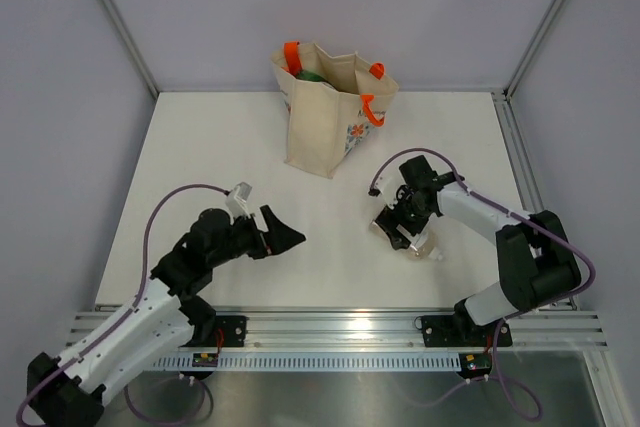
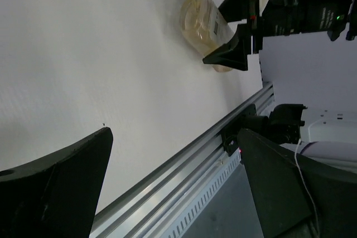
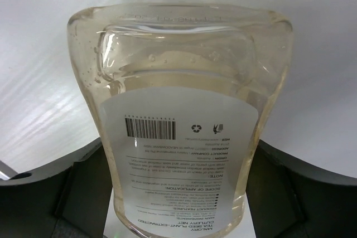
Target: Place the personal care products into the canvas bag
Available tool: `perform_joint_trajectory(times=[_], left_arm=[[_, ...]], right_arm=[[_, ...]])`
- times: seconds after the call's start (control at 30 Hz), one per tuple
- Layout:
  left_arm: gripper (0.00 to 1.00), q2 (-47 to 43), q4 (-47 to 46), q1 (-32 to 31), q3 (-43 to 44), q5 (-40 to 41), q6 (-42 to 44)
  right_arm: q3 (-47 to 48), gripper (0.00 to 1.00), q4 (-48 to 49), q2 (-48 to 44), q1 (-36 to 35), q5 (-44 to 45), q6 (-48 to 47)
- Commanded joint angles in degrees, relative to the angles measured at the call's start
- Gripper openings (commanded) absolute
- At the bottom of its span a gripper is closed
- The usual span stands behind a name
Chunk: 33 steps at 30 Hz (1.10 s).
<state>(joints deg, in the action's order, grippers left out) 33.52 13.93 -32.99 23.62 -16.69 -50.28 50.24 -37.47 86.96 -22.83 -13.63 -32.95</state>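
I should move my left gripper to the right in the top view and close it on the bottle's base end point(image 1: 379, 230) point(image 2: 194, 15), because that end is free of the right gripper's fingers.
A clear bottle point(image 3: 178, 76) with pale liquid and a white barcode label is held in the air above the white table. My right gripper point(image 3: 178, 193) has a black finger pressed against each side of its waist. In the top view this bottle point(image 1: 426, 248) lies at the right gripper point(image 1: 402, 230), right of centre. The left wrist view shows it point(image 2: 198, 19) held above the table. The beige canvas bag point(image 1: 322, 132) with orange handles stands upright at the back, a green bottle point(image 1: 311, 75) showing in its mouth. My left gripper point(image 1: 285, 237) is open and empty over bare table point(image 2: 174, 137).
The table's front edge carries a slotted metal rail point(image 1: 340, 327), which also shows in the left wrist view point(image 2: 184, 171). Grey walls with metal posts enclose the table on three sides.
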Motion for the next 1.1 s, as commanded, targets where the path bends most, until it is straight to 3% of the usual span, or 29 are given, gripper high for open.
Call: perform_joint_trajectory(times=[0.0,0.13,0.33,0.67,1.07], left_arm=[[0.99,7.2,-9.5,-8.5,0.2,6.5,-3.4],[0.99,18.5,-19.6,-14.5,2.0,11.6,-7.6],[0.99,34.6,-33.5,-15.3,6.1,11.7,-12.7],[0.98,52.5,-36.6,-17.5,20.9,7.5,-11.9],[0.82,63.0,-39.7,-18.5,29.0,5.5,-14.5]], right_arm=[[1.2,0.0,1.6,-5.3,0.3,-7.7,2.9],[1.9,0.0,0.7,-6.9,3.1,-14.8,2.0],[1.3,0.0,-1.0,-8.8,5.0,-22.8,-0.6],[1.5,0.0,-0.6,-11.6,5.9,-27.3,-0.7],[1.4,0.0,-1.3,-15.7,7.4,-33.6,-1.5]])
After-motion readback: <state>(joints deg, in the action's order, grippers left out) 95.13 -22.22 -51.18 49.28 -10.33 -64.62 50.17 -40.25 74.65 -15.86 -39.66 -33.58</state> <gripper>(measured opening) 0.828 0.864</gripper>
